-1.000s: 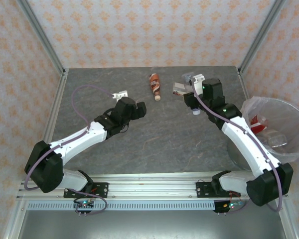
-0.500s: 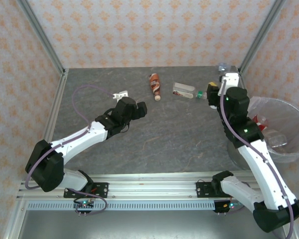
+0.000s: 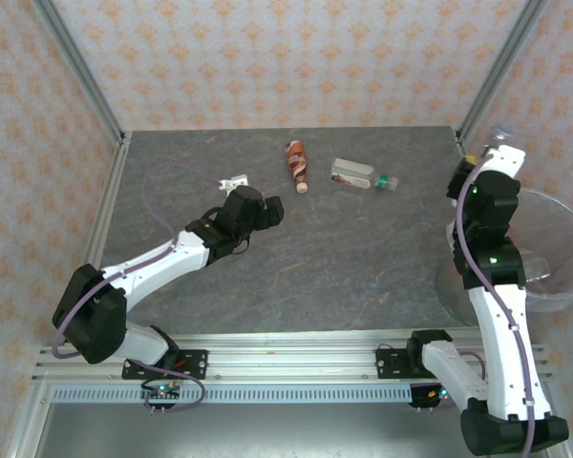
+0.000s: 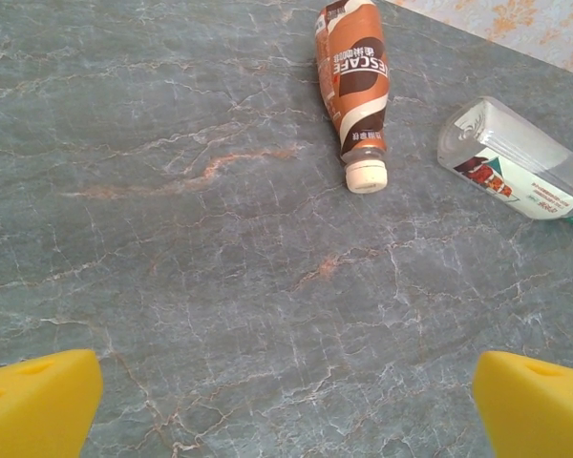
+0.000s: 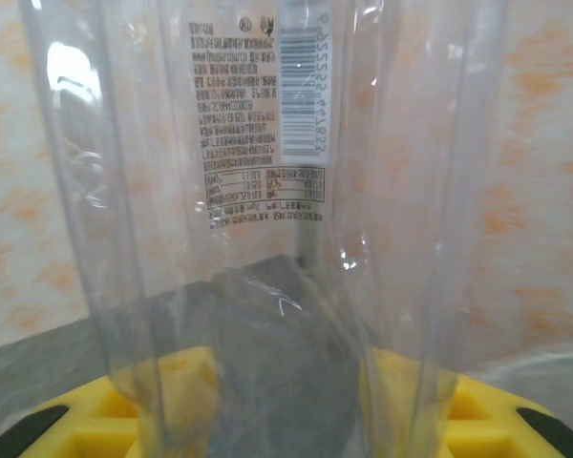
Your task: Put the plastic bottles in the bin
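Note:
The clear bottle is still beyond the bin's back rim, so my right gripper should swing back toward my base next, over the bin's opening, and then release.
Two plastic bottles lie on the grey table at the back: a brown-labelled one with a pale cap [image 3: 297,164] [image 4: 355,81] and a clear one with a red label and green cap [image 3: 361,176] [image 4: 511,157]. My left gripper [image 3: 267,208] [image 4: 286,410] is open over bare table, short of both bottles. My right gripper [image 3: 499,145] [image 5: 286,401] is shut on a clear plastic bottle [image 3: 501,130] [image 5: 267,191], held up at the far right by the back rim of the bin [image 3: 565,239] [image 5: 544,372]. The bin's bag is whitish.
Metal frame posts [image 3: 76,67] stand at the table's back corners, and patterned walls close in three sides. A small white camera mount is fixed to the left arm. The right arm's links cross the bin's left side.
The right arm has swung from the back middle of the table to the far right by the bin, carrying the clear bottle. The left arm has barely moved.

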Robot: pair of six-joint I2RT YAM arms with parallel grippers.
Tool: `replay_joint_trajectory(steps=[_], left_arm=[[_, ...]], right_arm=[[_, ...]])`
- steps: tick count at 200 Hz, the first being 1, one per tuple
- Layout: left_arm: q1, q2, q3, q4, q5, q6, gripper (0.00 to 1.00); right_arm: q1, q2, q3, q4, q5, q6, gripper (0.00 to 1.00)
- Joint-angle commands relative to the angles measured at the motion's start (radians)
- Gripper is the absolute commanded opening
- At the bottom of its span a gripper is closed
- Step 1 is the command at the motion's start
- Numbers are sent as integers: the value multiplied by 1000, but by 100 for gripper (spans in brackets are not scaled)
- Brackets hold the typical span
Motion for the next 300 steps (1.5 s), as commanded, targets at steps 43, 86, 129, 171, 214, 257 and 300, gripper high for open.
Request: replay_joint_trajectory(steps=[43,86,129,171,214,257,300], left_arm=[[8,36,63,18,17,8,100],[8,55,76,24,35,8,100],[8,59,88,11,43,17,100],[8,63,95,1,41,22,100],[8,71,111,-8,46,28,100],[8,90,120,3,65,19,100],[8,115,141,-4,96,2,100]], right_arm=[[-189,-16,98,-118,141,0,34],[-229,36,68,-126,300,62,39],[-235,27,-8,-113,333,203,46],[-235,52,-43,-134,377,255,87],[-235,40,-27,-137,429,274,99],[-236,21,-31,-110,338,242,99],[-233,-28,-62,-52,-46,194,99]])
